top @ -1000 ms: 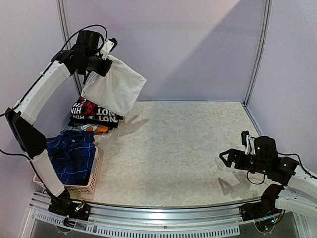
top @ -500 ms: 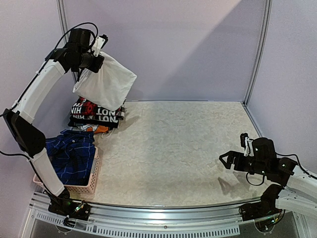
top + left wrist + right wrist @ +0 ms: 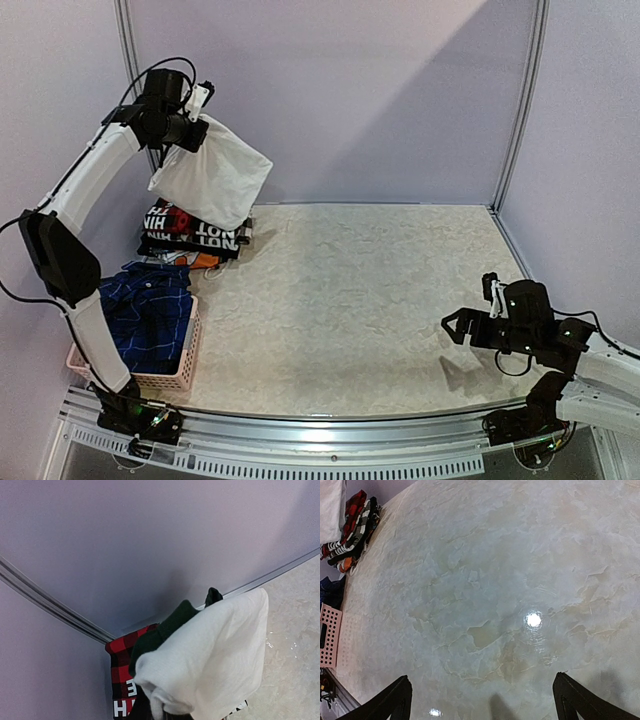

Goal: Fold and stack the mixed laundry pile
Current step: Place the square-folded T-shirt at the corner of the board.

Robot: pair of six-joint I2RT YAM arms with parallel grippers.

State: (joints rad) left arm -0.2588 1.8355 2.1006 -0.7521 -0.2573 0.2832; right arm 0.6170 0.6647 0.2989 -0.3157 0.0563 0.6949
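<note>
Next, my left gripper lowers the white garment toward the wall corner and releases it on top of the stack. The white garment juts past the stack [image 3: 190, 222] [image 3: 127, 674].
My left gripper [image 3: 193, 122] is raised high at the back left, shut on a folded white garment [image 3: 211, 180] that hangs from it. In the left wrist view the white garment [image 3: 215, 655] and a dark fold [image 3: 165, 630] of it hide my fingers. Directly below lies a stack of folded laundry [image 3: 195, 236] with a red-and-black plaid piece [image 3: 120, 665] and white lettering. The stack [image 3: 351, 525] also shows far left in the right wrist view. My right gripper [image 3: 455, 325] hovers low at the front right, open and empty [image 3: 482, 682].
A pink lattice basket [image 3: 165, 381] stands at the front left with blue plaid cloth [image 3: 145, 315] in it; its corner [image 3: 330, 635] shows in the right wrist view. An orange piece [image 3: 200, 261] peeks out under the stack. Walls close in behind and to the left.
The left arm has swung the white garment leftward, closer to the back corner and over the stack. The right arm has barely moved.
</note>
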